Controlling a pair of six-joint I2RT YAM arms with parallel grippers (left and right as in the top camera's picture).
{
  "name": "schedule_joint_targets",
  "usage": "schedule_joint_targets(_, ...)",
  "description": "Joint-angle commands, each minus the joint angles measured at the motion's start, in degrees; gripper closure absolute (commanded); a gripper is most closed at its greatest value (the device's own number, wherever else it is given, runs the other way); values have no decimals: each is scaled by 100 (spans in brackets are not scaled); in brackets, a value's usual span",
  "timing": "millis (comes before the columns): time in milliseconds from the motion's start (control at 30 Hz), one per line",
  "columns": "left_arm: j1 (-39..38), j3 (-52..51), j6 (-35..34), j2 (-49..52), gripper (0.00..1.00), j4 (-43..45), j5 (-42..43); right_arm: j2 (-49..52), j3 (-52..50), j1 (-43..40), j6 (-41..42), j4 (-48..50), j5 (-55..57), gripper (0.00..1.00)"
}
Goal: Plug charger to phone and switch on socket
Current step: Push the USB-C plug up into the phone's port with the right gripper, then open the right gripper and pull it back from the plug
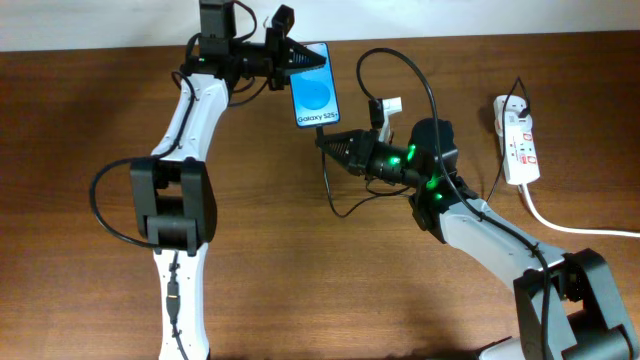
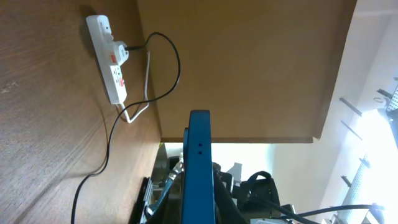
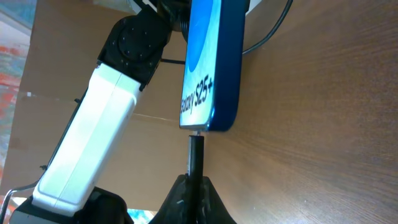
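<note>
I will bring the phone (image 1: pixel 316 86) down and back onto that clear spot with my left gripper and let go of it, because bare wooden table lies below and back from the gripper.
My left gripper (image 1: pixel 292 55) is shut on the top of the phone (image 1: pixel 316 86), holding it flat, screen up, above the table; its blue edge is a narrow strip in the lower middle of the left wrist view (image 2: pixel 199 168). My right gripper (image 1: pixel 330 143) is shut on the charger plug (image 3: pixel 196 155), whose tip touches the phone's bottom edge (image 3: pixel 211 62) at the port. The thin black charger cable (image 1: pixel 415 70) loops back to the white socket (image 1: pixel 518 140) at the far right, also in the left wrist view (image 2: pixel 109 56). Its red switches show.
The socket's thick white cord (image 1: pixel 570 228) runs off the right edge. A white adapter (image 1: pixel 388 106) lies behind my right arm. Brown wooden table (image 1: pixel 330 280) all around.
</note>
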Motion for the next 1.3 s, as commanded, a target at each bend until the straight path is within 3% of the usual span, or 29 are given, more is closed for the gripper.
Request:
schedule_joint_targets(0,-243,37,118,-131,100,11,256,9,22,-81,-61,103,452,96)
schedule_joint_targets(467,-208,37,201,-131,100,-57,256,9,22,-299,-212,105,409,96)
schedule_joint_targets(567,-197,37,201,-131,100,-96,256,9,20,-299,-339,103,214,77)
schedule_joint_targets(633,-195,37,203,-131,100,-96,254,9,20,-337,-378,101,9,56)
schedule_joint_targets(833,-162,37,358,-131,100,-96,256,7,20,-697,-568,103,-684,45)
schedule_joint_targets(900,-136,37,769,-131,100,-120,256,7,20,-916,-732,83,-962,31)
schedule_joint_targets(967,-136,37,1169,-131,100,-264,256,7,22,-1108,-905,-142,-1095,26)
schedule_joint_targets(1167,-125,35,2280,-131,100,-1119,-74,7,72,-1360,-2142,-1757,-1054,22)
schedule_joint_targets(1267,-127,35,2787,-131,100,-2094,-1093,7,160,-1355,-2680,-2505,-925,21)
